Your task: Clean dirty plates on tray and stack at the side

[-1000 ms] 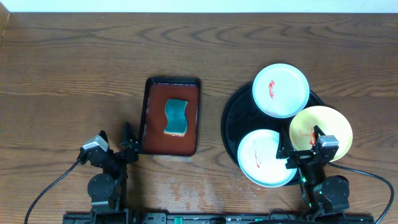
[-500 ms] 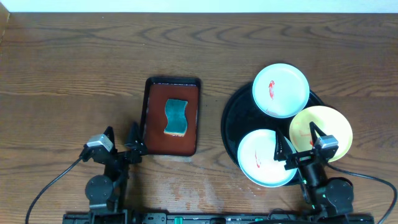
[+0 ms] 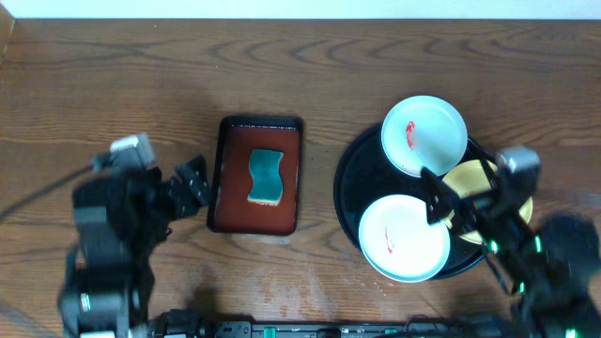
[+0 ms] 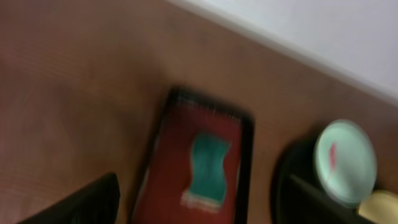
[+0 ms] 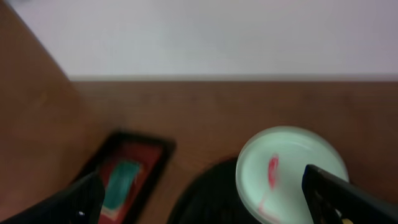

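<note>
My left gripper should next go down past the near edge of the reddish-brown tray onto the middle of the teal sponge, to clean the smeared mint plates.
The black tray (image 3: 349,183) holds three plates. A mint plate (image 3: 424,136) with a red smear lies at its far edge. A second mint plate (image 3: 404,238) with a faint smear lies at its near edge. The yellow plate (image 3: 467,176) at the right is partly hidden by my right arm. My right gripper (image 3: 460,192) is open and empty above the tray, between the plates. Its wrist view shows the far mint plate (image 5: 289,171) and the tray (image 5: 211,193). My left gripper (image 3: 192,183) is open and empty, just left of the reddish-brown tray.
The rectangular reddish-brown tray (image 3: 235,202) holds a teal sponge (image 3: 266,176); both also show, blurred, in the left wrist view (image 4: 208,165). A pale wall runs along the table's far edge (image 3: 300,21).
Both arms have risen from the table's front edge and moved forward. The left one now sits beside the reddish-brown tray. The right one is over the black tray and covers part of the yellow plate.
</note>
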### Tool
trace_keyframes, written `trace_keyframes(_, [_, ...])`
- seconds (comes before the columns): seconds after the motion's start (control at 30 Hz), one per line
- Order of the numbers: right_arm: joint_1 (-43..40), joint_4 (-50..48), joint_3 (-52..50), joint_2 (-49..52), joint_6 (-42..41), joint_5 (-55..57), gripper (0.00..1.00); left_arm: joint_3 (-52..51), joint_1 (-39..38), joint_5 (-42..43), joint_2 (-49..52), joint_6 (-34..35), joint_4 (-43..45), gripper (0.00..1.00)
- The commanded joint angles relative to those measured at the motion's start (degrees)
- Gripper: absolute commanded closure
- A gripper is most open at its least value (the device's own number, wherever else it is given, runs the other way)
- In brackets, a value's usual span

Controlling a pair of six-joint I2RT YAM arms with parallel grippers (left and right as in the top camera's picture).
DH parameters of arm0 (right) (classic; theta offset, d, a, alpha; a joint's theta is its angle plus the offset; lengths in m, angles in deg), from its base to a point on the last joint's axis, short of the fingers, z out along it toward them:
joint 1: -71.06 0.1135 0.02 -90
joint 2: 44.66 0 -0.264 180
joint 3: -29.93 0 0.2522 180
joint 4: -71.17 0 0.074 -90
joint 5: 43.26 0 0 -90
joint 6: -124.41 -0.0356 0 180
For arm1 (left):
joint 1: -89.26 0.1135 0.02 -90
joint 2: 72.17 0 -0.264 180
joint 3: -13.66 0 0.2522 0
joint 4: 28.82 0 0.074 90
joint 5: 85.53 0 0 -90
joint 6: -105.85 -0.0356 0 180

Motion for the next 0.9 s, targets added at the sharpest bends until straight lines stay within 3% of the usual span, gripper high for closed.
trace_keyframes(0.0, [0.3,3.5,6.9,10.3,0.9,-3.1,0.01,6.9,0.1,1.8,10.0,-4.2,-6.8,0.17])
trace_keyframes(0.17, [0.3,5.4,9.6,21.2,0.3,-7.8,0.01,7.5,-0.5,11.5,19.8,-2.0,-9.5,0.17])
trace_keyframes(0.3, [0.3,7.3,9.6,25.8,0.3,-9.3,0.01,7.5,-5.5,11.6,27.2,-4.2,-9.6,0.2])
trace_keyframes(0.57, [-0.6,14.2,9.6,29.7,0.3,-9.0,0.01,7.5,-18.9,-4.7,43.8,-0.9,-6.4,0.35])
trace_keyframes(0.83, [-4.9,24.8,9.6,30.1,0.3,-4.8,0.13,7.5,-21.7,-6.4,58.1,-0.5,4.9,0.58])
trace_keyframes(0.87, [-5.4,25.6,9.6,30.3,0.3,-4.7,0.15,7.5,-21.7,-6.4,59.3,-0.5,5.8,0.64])
